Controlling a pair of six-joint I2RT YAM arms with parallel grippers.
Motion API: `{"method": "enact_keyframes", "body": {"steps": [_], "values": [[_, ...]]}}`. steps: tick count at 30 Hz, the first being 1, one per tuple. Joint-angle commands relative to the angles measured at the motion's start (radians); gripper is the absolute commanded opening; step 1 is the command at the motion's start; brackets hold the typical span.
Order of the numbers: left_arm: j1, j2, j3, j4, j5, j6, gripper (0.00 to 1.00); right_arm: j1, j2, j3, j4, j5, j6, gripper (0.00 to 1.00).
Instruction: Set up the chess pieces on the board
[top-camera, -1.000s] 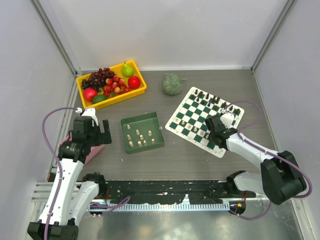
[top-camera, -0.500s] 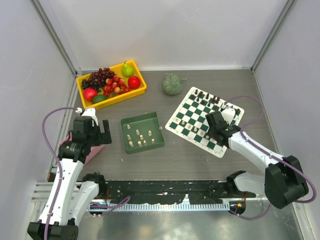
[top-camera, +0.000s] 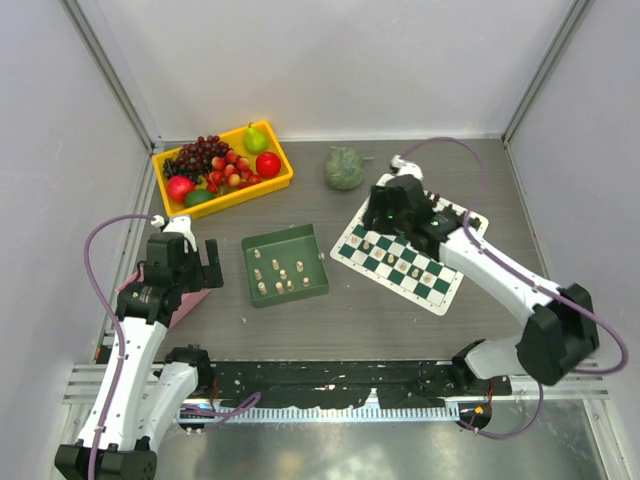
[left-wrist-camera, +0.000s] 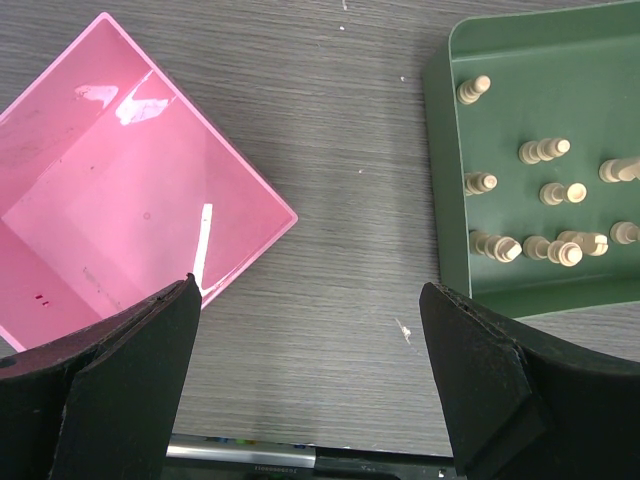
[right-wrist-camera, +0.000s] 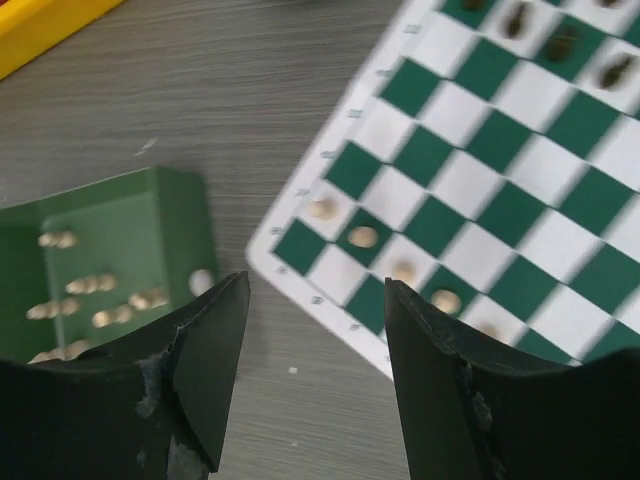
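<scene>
My right gripper will next go left in the top view and down onto the cream piece nearest the yellow bin, as cream pieces are still in the green tray.
The board (top-camera: 420, 282) lies at an angle on the right of the table. A row of cream chess pieces (top-camera: 390, 258) stands along its near-left side, and dark pieces (top-camera: 405, 190) stand along the far side. More cream chess pieces (top-camera: 280, 272) lie in the green tray (top-camera: 295, 243). My right gripper (top-camera: 385, 212) hovers open and empty over the board's left corner; its wrist view shows the gripper (right-wrist-camera: 315, 290) above the board's border (right-wrist-camera: 300, 270), with cream pieces (right-wrist-camera: 362, 237) just beyond. My left gripper (top-camera: 185, 262) is open and empty (left-wrist-camera: 308, 300) over bare table.
A pink container (left-wrist-camera: 110, 200) sits left of my left gripper, with the green tray (left-wrist-camera: 520, 90) on its right. A yellow bin (top-camera: 240, 197) of fruit stands at the back left, and a round green object (top-camera: 344, 168) lies behind the board.
My right gripper has opened and moved from the board's near-right part up and left to its left corner. The left arm has not moved.
</scene>
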Motion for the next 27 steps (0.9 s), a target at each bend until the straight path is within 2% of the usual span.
{"method": "enact_keyframes", "body": {"steps": [1,8,15,19,27], "values": [[0.004,-0.019,0.033,0.015,0.001,0.004,0.99,0.160,0.166,0.189,0.053,-0.114,-0.035,0.63],[0.004,-0.030,0.031,0.012,-0.004,0.004,0.99,0.355,0.562,0.584,-0.026,-0.142,-0.057,0.61],[0.006,-0.042,0.030,0.013,-0.007,0.004,0.99,0.438,0.806,0.877,-0.083,-0.156,-0.070,0.57],[0.004,-0.042,0.033,0.013,-0.007,0.006,0.99,0.466,0.912,0.979,-0.126,-0.133,-0.083,0.54],[0.004,-0.042,0.031,0.016,-0.012,0.007,0.99,0.475,1.007,1.059,-0.163,-0.113,-0.089,0.47]]}}
